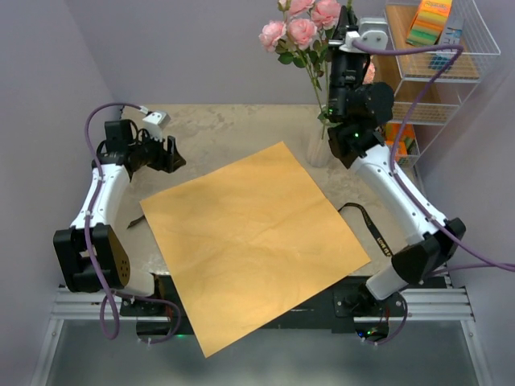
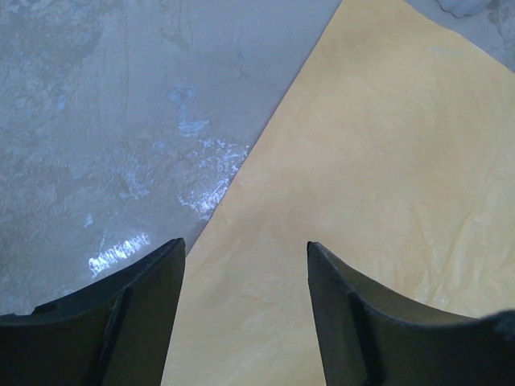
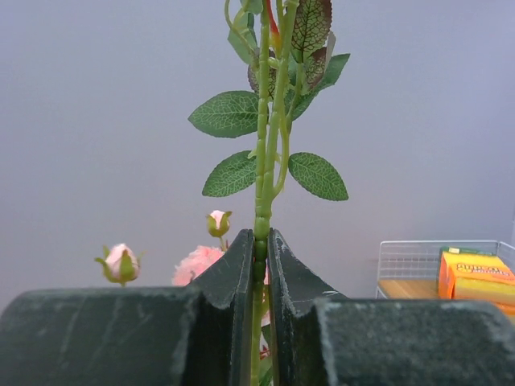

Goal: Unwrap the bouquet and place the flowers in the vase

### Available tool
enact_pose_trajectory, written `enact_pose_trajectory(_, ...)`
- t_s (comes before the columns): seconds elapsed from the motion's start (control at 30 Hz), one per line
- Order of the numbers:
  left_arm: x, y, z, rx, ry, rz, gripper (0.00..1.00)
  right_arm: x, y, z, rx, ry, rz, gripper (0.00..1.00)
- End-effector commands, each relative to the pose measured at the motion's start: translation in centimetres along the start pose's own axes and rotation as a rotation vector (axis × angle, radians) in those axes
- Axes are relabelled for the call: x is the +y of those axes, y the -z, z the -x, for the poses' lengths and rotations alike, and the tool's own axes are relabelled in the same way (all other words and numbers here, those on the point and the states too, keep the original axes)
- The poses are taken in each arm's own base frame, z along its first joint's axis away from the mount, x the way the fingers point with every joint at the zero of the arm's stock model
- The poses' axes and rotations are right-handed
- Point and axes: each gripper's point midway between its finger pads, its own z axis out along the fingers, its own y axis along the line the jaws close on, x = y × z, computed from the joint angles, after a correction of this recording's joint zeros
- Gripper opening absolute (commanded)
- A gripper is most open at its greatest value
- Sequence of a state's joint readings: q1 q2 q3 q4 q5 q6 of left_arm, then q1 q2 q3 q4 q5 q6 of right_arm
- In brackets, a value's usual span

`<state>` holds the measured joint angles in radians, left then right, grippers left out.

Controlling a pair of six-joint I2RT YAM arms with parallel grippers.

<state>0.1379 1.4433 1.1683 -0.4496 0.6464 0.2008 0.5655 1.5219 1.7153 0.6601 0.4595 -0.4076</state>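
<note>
I will bring my right gripper down toward the opening of the clear glass vase (image 1: 319,149) to let go of the flower's stem, because the gripper is still higher than the pink blooms.
The bouquet is undone: its orange paper (image 1: 249,233) lies flat across the table, and a black ribbon (image 1: 374,227) lies off its right edge. Pink flowers (image 1: 302,28) stand on long green stems in the clear glass vase (image 1: 319,149) at the far right, half hidden by my right arm. My right gripper (image 1: 348,42) is raised beside the blooms. In the right wrist view this right gripper (image 3: 261,237) is shut on one upright green stem (image 3: 265,161) with leaves. At the paper's left edge (image 2: 241,185) my left gripper (image 1: 173,154) hangs open, nothing between the left gripper's (image 2: 245,245) fingers.
A white wire shelf (image 1: 471,44) with coloured boxes stands at the far right, close to my right arm. An orange box (image 3: 475,273) on it shows in the right wrist view. The paper overhangs the table's near edge. Bare marbled tabletop (image 1: 201,129) lies behind the paper.
</note>
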Motion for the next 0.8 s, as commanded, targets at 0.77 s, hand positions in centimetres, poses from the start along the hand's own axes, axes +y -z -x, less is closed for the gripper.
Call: enact_pose_trajectory(0.77, 0.4, -1.6, -0.8, 0.058, -0.049, -0.093, 0.67, -7.8, -5.3, -3.1, -0.206, 0.142, -0.381, 0.00)
